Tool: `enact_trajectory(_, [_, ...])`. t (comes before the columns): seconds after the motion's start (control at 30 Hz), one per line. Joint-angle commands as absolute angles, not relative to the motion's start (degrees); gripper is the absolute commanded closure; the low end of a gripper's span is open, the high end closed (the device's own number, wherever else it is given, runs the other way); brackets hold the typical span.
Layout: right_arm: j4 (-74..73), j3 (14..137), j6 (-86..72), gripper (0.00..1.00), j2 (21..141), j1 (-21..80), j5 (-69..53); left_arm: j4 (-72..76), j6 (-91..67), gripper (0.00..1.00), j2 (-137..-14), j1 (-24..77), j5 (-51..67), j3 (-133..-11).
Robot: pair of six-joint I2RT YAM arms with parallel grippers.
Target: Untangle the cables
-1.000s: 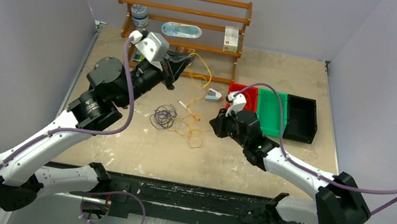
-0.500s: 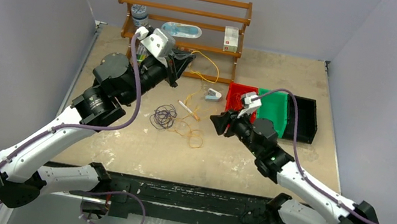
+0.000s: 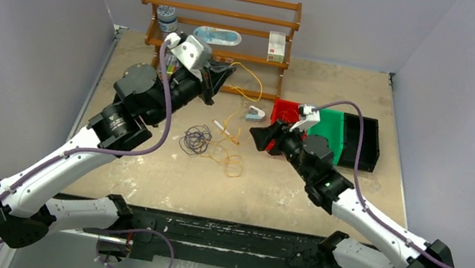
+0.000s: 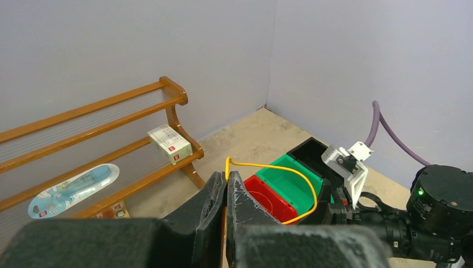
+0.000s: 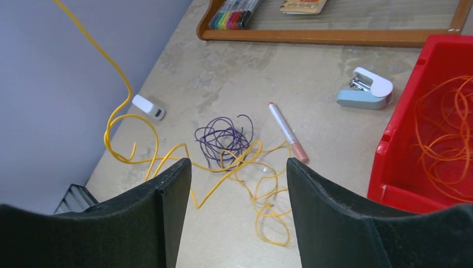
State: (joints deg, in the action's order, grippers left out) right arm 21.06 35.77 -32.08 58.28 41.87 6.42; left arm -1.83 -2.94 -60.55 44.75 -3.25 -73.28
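My right gripper lowers its open fingers down and to the left in the top view next, around the raised piece of the yellow cable, which hangs that way.
My left gripper (image 3: 225,74) hangs raised in front of the shelf, shut on a yellow cable (image 4: 304,181). In the left wrist view the cable sticks up between the pressed fingertips (image 4: 227,180) and arcs right. The rest of the yellow cable (image 5: 262,204) hangs in loops above the table, where a dark purple tangle (image 5: 223,137) (image 3: 196,139) lies. An orange cable (image 5: 446,125) lies coiled in the red bin (image 5: 399,162). Low over the table, right of the tangle, my right gripper (image 3: 254,137) stands open, with nothing between its fingers (image 5: 173,190).
A white pen with a red tip (image 5: 285,129) and a stapler (image 5: 365,89) lie near the cables. A small white object (image 5: 148,107) sits at the left. Green (image 3: 324,134) and black (image 3: 359,141) bins stand beside the red one. The wooden shelf (image 3: 220,13) holds markers (image 5: 234,12).
My right gripper has opened and drawn back up and to the right, away from the yellow loops. The left gripper has stayed almost still with the yellow cable.
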Motion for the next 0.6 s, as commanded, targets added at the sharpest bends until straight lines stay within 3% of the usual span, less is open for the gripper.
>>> enact_trajectory(0.0, [23.7,40.3,-37.3,0.34,61.0,41.7,4.3,1.7,-3.9,1.0,-60.6,44.8,-2.1,-72.9])
enact_trajectory(0.2, [22.9,42.1,-38.0,0.36,67.6,41.7,1.5,2.1,-4.0,1.0,-60.6,44.8,-1.7,-72.5])
enact_trajectory(0.57, [21.7,43.2,-38.0,0.53,73.3,41.7,0.0,2.4,-4.1,1.0,-60.2,44.8,-1.8,-71.9])
